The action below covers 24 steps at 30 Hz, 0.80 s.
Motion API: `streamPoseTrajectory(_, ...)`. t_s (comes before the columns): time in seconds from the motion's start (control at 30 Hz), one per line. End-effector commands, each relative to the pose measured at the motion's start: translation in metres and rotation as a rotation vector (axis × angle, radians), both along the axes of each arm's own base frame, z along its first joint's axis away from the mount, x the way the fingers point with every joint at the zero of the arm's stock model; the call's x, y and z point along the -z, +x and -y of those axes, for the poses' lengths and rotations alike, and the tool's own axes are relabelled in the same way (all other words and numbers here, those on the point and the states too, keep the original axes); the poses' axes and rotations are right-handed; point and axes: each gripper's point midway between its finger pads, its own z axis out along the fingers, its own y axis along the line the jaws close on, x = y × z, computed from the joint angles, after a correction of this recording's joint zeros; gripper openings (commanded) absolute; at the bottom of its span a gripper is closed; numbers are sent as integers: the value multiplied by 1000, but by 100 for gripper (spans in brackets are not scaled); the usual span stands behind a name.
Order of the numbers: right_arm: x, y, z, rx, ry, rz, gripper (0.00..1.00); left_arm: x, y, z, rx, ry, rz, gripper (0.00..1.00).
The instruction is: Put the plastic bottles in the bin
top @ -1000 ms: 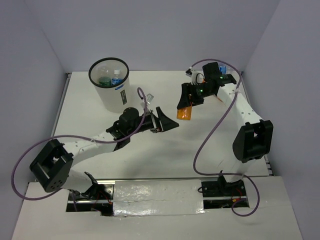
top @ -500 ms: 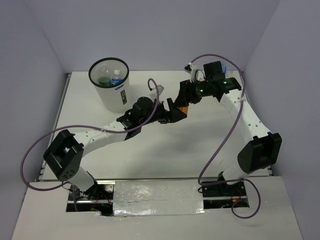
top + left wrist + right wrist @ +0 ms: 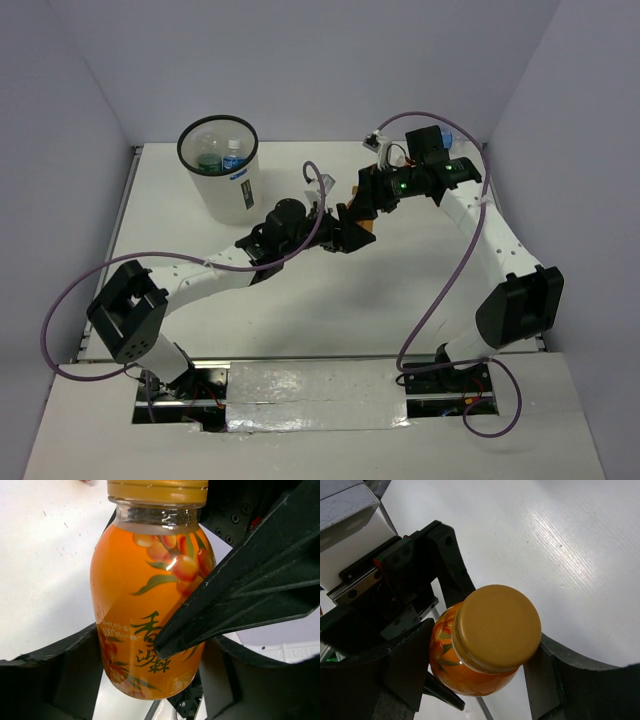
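Observation:
My left gripper swings outward and left in the top view over the bin's black-rimmed opening (image 3: 218,148) next and releases the bottle, since the white bin (image 3: 226,200) stands open.
An orange-filled plastic bottle (image 3: 145,595) with a yellow-brown cap (image 3: 495,625) hangs above the table's middle (image 3: 366,220), between both arms. My right gripper (image 3: 477,652) is shut on its upper body just under the cap. My left gripper (image 3: 155,647) has its fingers against the lower body from both sides, and one right finger (image 3: 250,580) crosses in front of the label. The white bin (image 3: 226,200) with a black rim stands at the back left. Two clear bottles lie inside, one green-labelled (image 3: 209,160) and one blue-labelled (image 3: 234,158).
Purple cables loop from both arms over the table. A small blue-topped thing (image 3: 447,134) shows behind the right arm at the back edge. Grey walls close in the table on three sides. The arm bases sit on a taped strip at the near edge.
The left arm moved a short way right to the bottle, and its wide-open jaws closed in round it. The right arm brought the bottle leftward to meet it, then held still.

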Motion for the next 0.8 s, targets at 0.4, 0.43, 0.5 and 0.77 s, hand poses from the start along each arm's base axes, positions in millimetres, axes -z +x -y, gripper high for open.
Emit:
streamPoseTrajectory(0.4,-34,22,15,32,16,181,100,-22,-16,-26,27,36,158,30)
streamPoseTrajectory(0.43,-39,27,20,41,19,207,100,-20,-10,-38,-8,73,155,24)
streamPoseTrajectory(0.5,-52,39,39,51,16,282,100,-19,4,-63,-87,142,135,12)
streamPoseTrajectory(0.77,-60,33,65,22,-14,411,100,-95,60,-161,-371,211,272,1)
